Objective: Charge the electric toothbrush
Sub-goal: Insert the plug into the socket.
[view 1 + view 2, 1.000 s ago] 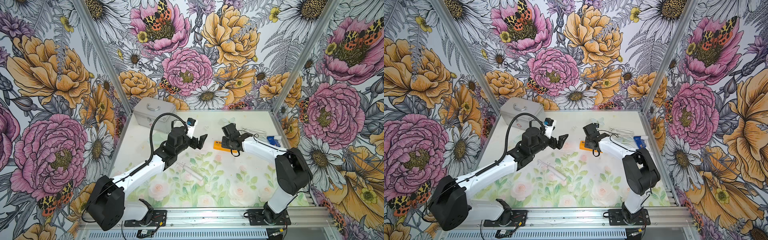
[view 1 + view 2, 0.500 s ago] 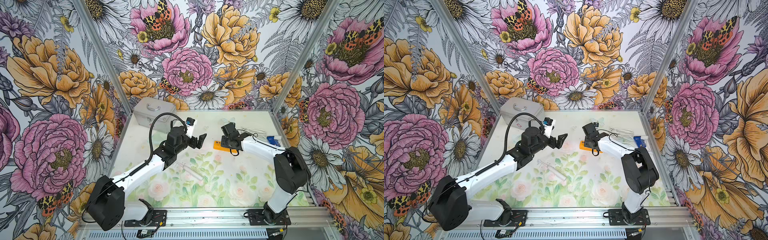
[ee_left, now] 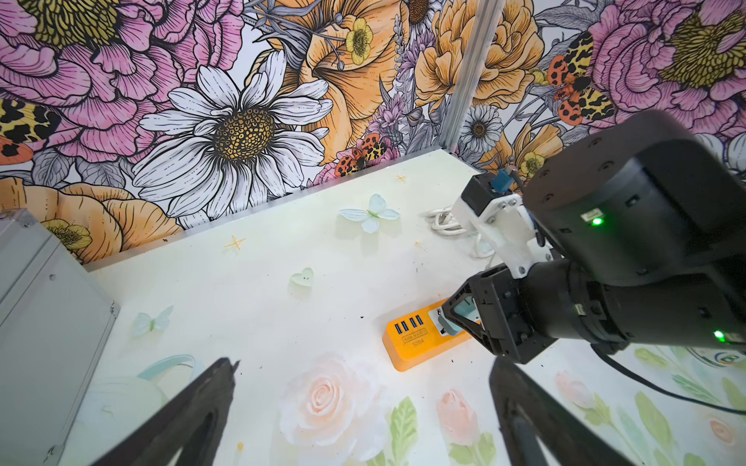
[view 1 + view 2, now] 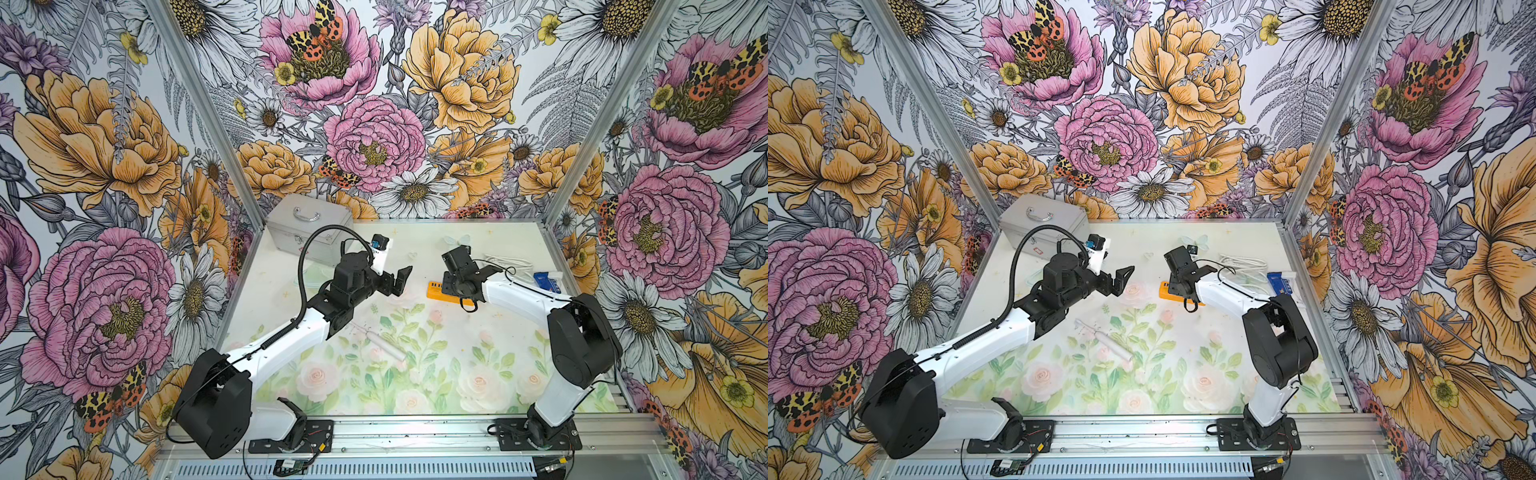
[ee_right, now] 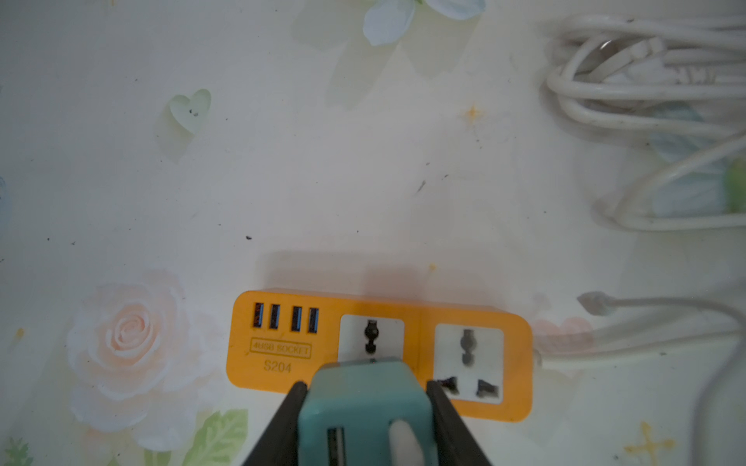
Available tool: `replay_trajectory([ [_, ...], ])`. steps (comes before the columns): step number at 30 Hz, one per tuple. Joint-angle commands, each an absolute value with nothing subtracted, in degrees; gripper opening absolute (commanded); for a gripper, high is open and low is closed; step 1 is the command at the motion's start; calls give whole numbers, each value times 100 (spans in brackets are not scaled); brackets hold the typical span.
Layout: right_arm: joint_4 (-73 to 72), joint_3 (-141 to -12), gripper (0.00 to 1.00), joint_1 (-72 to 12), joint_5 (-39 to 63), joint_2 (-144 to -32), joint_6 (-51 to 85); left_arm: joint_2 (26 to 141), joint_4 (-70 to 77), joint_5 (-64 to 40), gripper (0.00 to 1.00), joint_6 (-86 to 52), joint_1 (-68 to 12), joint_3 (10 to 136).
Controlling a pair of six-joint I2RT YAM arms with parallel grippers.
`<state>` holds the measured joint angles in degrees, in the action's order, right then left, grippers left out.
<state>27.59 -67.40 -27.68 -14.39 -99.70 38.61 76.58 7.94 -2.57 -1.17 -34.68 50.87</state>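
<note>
The right gripper presses down and releases the teal plug adapter in the socket beside the USB ports next, since that socket is below the gripper.
The electric toothbrush lies flat on the mat, slim and white, near the left arm's wrist, touched by neither gripper. My right gripper is shut on the teal plug adapter, which is pressed against a socket of the orange power strip. Whether its prongs are seated I cannot tell. A white cable end sits in the adapter's back. My left gripper hangs open and empty above the mat, left of the strip.
A thick coiled white cord lies behind the strip at the back right, with a thin white cable beside it. A blue packet sits by the right wall. A grey metal case stands in the back left corner.
</note>
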Motion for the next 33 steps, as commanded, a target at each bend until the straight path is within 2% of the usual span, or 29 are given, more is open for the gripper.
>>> replay_trajectory([
  [1, 3126, -6627, 7, -2773, -1705, -10030, 4024, 7670, 974, -328, 99, -127, -3426, 5013],
  [7, 3199, -6631, 7, -2803, -1811, -10013, 4128, 7638, 974, -351, 99, -124, -3393, 4979],
  [26, 3733, -7072, 5, -3416, -2440, -11057, 4440, 7418, 1099, -436, 99, -169, -3265, 4775],
  [29, 3735, -7080, 13, -3431, -2378, -11157, 4447, 7401, 1129, -451, 99, -168, -3252, 4747],
  [33, 3718, -7163, 38, -3430, -2191, -11084, 4280, 7348, 1179, -494, 99, -251, -3227, 4719],
])
